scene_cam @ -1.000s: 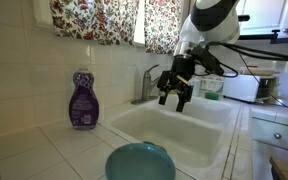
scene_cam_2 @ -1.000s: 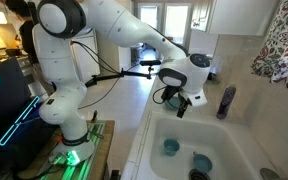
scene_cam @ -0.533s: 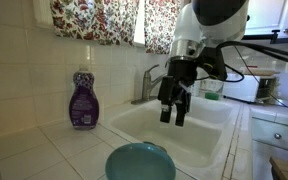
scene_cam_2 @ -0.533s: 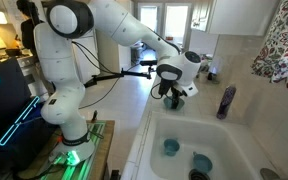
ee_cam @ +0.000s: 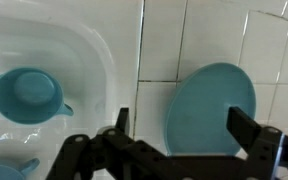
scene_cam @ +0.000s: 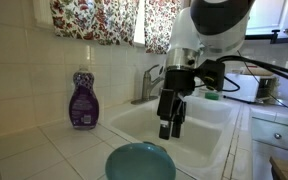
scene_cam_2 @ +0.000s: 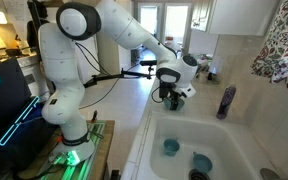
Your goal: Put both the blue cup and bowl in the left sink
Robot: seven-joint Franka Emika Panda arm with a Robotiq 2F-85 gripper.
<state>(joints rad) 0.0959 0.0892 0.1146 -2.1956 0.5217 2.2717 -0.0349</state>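
My open gripper moves down onto the bowl's sink-side rim (scene_cam: 166,152) (ee_cam: 168,132) next, one finger inside and one outside, since its fingers already straddle that rim.
The wide teal bowl (scene_cam: 139,162) sits on the white tiled counter beside the sink, and fills the middle right of the wrist view (ee_cam: 209,105). The small teal cup (scene_cam_2: 170,147) stands inside the white sink basin (scene_cam_2: 224,140), also at the left of the wrist view (ee_cam: 26,93). My gripper (scene_cam: 171,125) is open and empty. It hangs over the basin's edge by the bowl in both exterior views (scene_cam_2: 174,97). In the wrist view its two fingers (ee_cam: 184,130) straddle the bowl from above without touching it.
A purple soap bottle (scene_cam: 82,100) stands on the counter by the tiled wall. A faucet (scene_cam: 149,80) rises behind the basin (scene_cam: 199,135). A second blue item (scene_cam_2: 202,162) lies in the basin near the cup. Flowered curtains hang above.
The gripper has come down and moved from over the basin toward the counter edge where the bowl sits. It stays open. The bowl and cup have not moved.
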